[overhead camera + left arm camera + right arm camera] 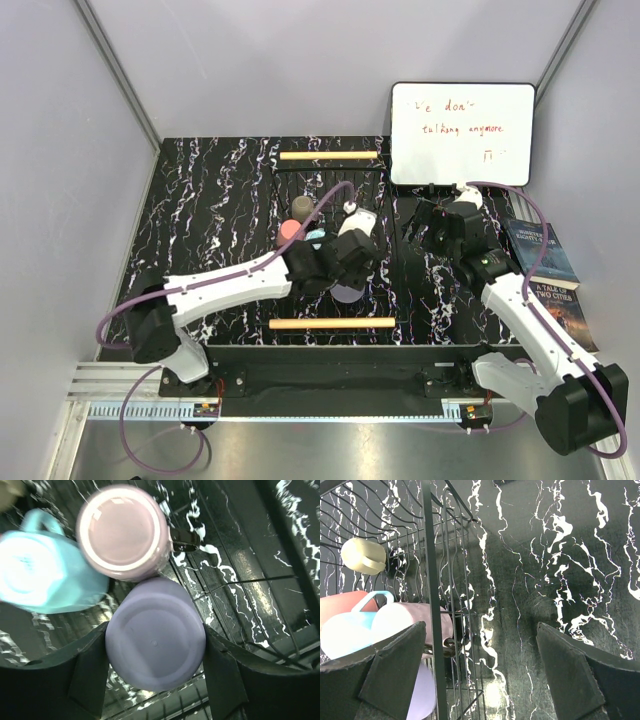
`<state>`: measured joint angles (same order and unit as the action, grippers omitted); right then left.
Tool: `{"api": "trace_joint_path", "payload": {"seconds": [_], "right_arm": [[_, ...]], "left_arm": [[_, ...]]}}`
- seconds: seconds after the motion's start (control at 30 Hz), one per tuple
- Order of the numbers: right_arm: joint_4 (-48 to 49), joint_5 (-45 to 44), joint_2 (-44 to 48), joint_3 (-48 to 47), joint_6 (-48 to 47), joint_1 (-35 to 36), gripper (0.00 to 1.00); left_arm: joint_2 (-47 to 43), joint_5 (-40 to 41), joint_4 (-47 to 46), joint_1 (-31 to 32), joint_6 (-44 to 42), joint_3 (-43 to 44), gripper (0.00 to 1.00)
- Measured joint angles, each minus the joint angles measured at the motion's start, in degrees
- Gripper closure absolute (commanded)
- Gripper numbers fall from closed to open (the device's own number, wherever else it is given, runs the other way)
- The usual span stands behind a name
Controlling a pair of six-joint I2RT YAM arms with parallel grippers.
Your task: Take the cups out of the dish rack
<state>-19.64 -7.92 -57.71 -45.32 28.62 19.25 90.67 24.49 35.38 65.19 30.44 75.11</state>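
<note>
The lavender cup lies to the left of my right gripper in the top view, and my left gripper is pinching it. My right gripper will turn and swing over the rack [372,195] onto the cup.
The black wire dish rack [372,195] lies between two wooden bars. My left gripper [350,268] is over it, and its fingers [87,672] press both sides of the upside-down lavender cup [155,647], which still rests on the rack wires. The mauve-pink cup [122,530] touches it just beyond, and the light blue cup [40,575] lies to the left. The coral cup [290,229] and the olive-grey mug [302,207] stand further back. My right gripper [440,235] is open and empty over the bare table [560,580] just right of the rack's side wall [432,605].
A whiteboard [462,135] leans at the back right. Two books [555,285] lie at the table's right edge. Grey walls close in on the left, back and right.
</note>
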Motion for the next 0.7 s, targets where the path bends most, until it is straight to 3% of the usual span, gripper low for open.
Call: {"api": "trace_joint_path", "payload": {"seconds": [0.23,0.37,0.43,0.57,0.7], "right_arm": [[-0.1,0.5,0.2,-0.2,1.0,0.0,0.0],[-0.1,2.2,0.2,-1.1,2.2,0.0,0.0],[0.5,4.1,0.3,-1.6,3.1,0.0,0.0],[4.5,9.2,0.6,-1.9,6.7,0.1,0.0],[14.6,16.2,1.2,0.1,13.0,0.1,0.0]], "left_arm": [[-6.1,3.6,2.4,-0.3,-5.2,9.3,1.0],[-12.3,4.1,0.1,-4.3,-6.5,10.9,1.0],[-16.9,1.6,-4.1,-8.7,-6.4,7.6,1.0],[-29.3,-8.0,-17.1,-21.1,-2.6,-7.4,1.0],[-35.0,-19.5,-28.3,-31.6,3.3,-17.9,1.0]]}}
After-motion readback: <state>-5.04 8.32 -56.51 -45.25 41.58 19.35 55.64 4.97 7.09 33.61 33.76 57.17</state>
